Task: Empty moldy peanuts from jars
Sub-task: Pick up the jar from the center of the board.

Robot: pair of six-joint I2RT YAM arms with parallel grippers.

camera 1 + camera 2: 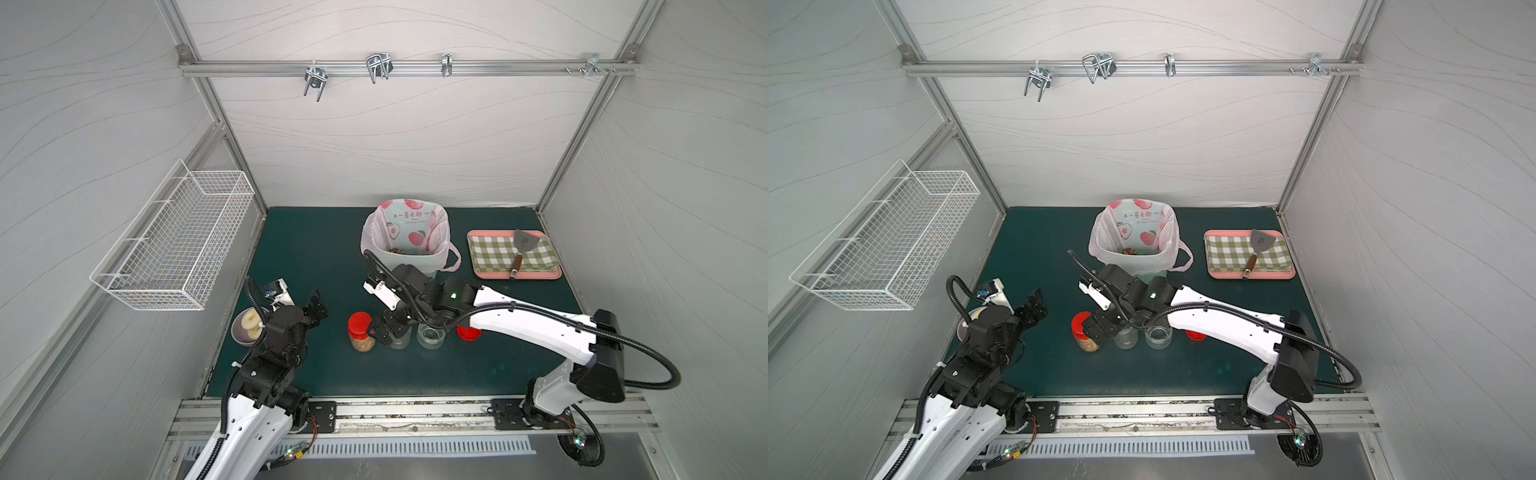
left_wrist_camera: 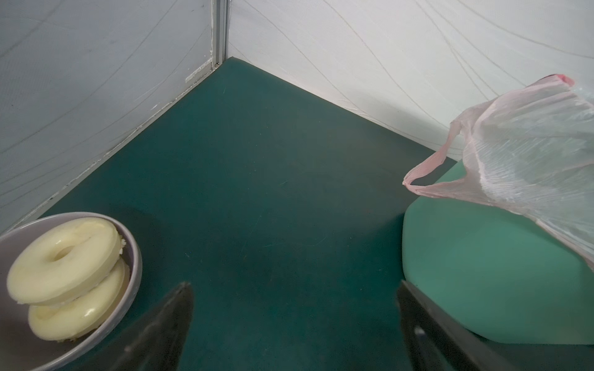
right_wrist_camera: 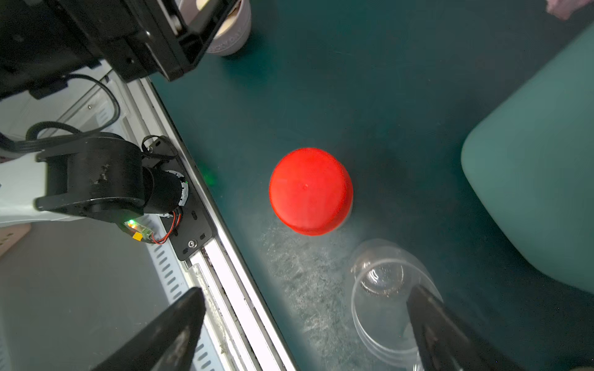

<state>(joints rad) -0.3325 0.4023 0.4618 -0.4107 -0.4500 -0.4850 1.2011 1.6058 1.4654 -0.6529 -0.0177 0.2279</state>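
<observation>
The moldy peanuts can be seen inside the clear jar, so I will move my open right gripper past the empty jar and down around the red lid above those peanuts.
A clear jar with a red lid (image 1: 360,328) (image 1: 1083,326) (image 3: 311,191) stands upright on the green mat, and tan moldy peanuts (image 1: 364,345) (image 1: 1090,345) show through its wall. To its right stand two empty lidless jars (image 1: 431,336) (image 1: 1126,337) (image 3: 385,305). A loose red lid (image 1: 468,332) lies further right. More peanuts (image 1: 1130,251) lie in the bagged bin (image 1: 409,237). My right gripper (image 1: 383,332) (image 3: 305,294) hangs open over the nearer empty jar, holding nothing. My left gripper (image 1: 318,305) (image 2: 294,289) is open and empty, left of the jars.
A grey bowl (image 1: 243,332) (image 2: 128,257) of pale donuts sits by the left arm. At the back right is a pink tray (image 1: 515,274) with a checked cloth and a spatula (image 1: 521,249). A wire basket (image 1: 174,245) hangs on the left wall.
</observation>
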